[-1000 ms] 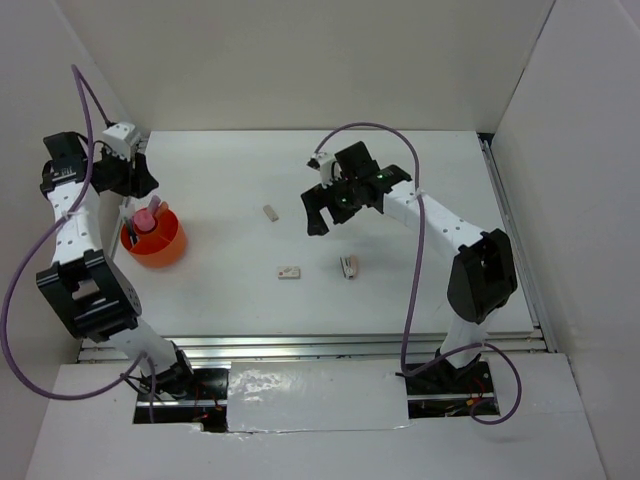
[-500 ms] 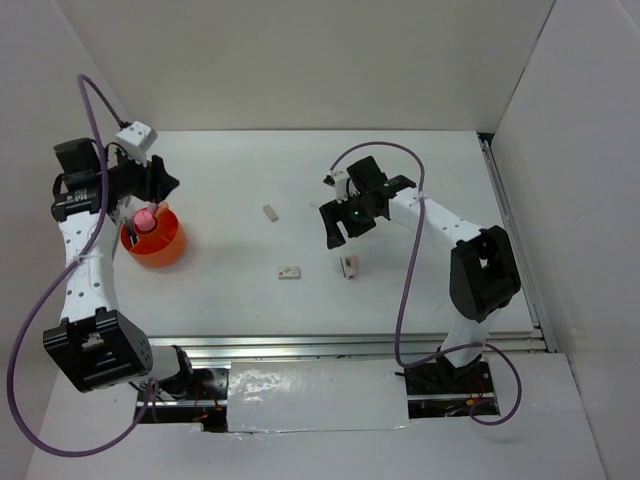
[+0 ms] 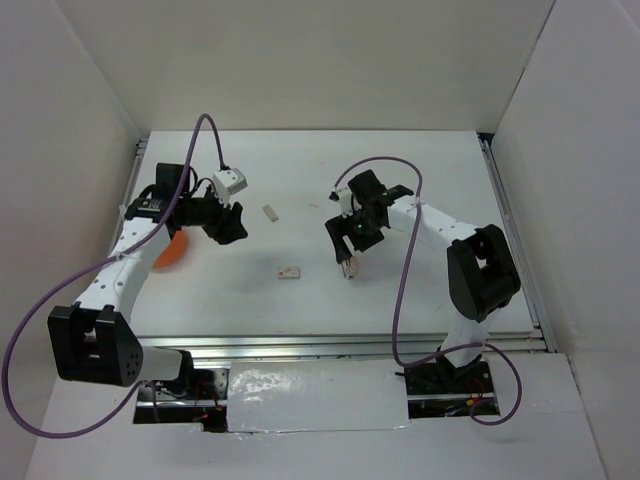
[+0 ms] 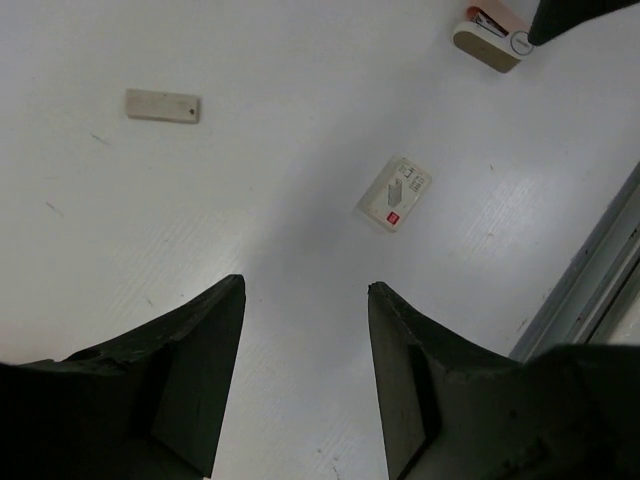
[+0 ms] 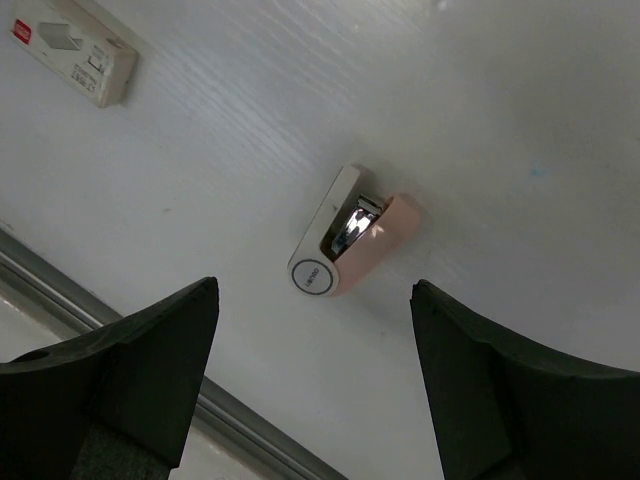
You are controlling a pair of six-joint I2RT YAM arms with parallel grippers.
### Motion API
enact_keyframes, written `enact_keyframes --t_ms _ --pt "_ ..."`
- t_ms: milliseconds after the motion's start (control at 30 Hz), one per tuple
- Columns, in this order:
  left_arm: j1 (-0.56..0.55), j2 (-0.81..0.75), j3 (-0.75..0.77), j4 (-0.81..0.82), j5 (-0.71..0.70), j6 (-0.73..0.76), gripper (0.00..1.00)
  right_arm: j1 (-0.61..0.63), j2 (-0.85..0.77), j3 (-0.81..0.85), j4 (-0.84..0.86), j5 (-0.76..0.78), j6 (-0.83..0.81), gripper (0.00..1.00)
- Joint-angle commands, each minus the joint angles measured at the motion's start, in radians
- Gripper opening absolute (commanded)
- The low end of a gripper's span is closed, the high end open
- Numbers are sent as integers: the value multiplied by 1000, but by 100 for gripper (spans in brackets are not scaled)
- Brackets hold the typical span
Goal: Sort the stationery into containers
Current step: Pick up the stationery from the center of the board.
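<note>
The red-labelled white box point(image 3: 289, 272) point(image 4: 396, 194) still lies loose on the tabletop. My left gripper moves to the right in the top view and back next, then lowers over it.
A plain white eraser block point(image 3: 270, 212) point(image 4: 163, 105) lies mid-table. A small white box of staples with a red label point(image 3: 289, 271) point(image 4: 395, 193) point(image 5: 75, 50) lies nearer the front. A small white-and-pink stapler-like item point(image 3: 349, 266) point(image 5: 345, 235) point(image 4: 488, 35) lies to its right. My right gripper point(image 3: 344, 250) point(image 5: 312, 288) is open, empty, and hovers just above that item. My left gripper point(image 3: 228, 228) point(image 4: 305, 288) is open and empty, above the table left of both the eraser and the box of staples. The orange-red tub point(image 3: 168, 252) is mostly hidden behind the left arm. Pens are out of view.
White walls close in the table at the left, back and right. A metal rail point(image 3: 340, 345) point(image 5: 110, 300) point(image 4: 600, 250) runs along the front edge. A purple cable point(image 3: 205, 130) loops above the left arm.
My left arm has swung from over the tub rightward toward the table's middle. My right gripper has moved down and toward the front, over the stapler-like item.
</note>
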Motion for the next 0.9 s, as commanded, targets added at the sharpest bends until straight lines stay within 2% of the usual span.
enact_keyframes --t_ms 0,67,133,267,367,667,867 --pt "3 -23 -6 82 -18 -59 65 1 -1 -15 -33 32 8 84" --pt "-13 -24 -41 70 -11 -50 67 1 -2 -27 -22 25 14 85" --pt "-73 -18 -84 48 -23 -18 62 1 -7 -29 -15 16 20 85" --pt "-194 17 -155 133 -75 -41 61 -6 -19 -22 -21 11 20 85" --pt "-277 78 -144 163 -119 -43 61 -12 -36 -29 -24 6 19 85" --pt "-412 315 -65 232 -273 -18 63 -49 -62 -32 -30 -20 8 86" --pt "-435 382 -42 263 -297 -10 62 -67 -74 -42 -27 -32 2 87"
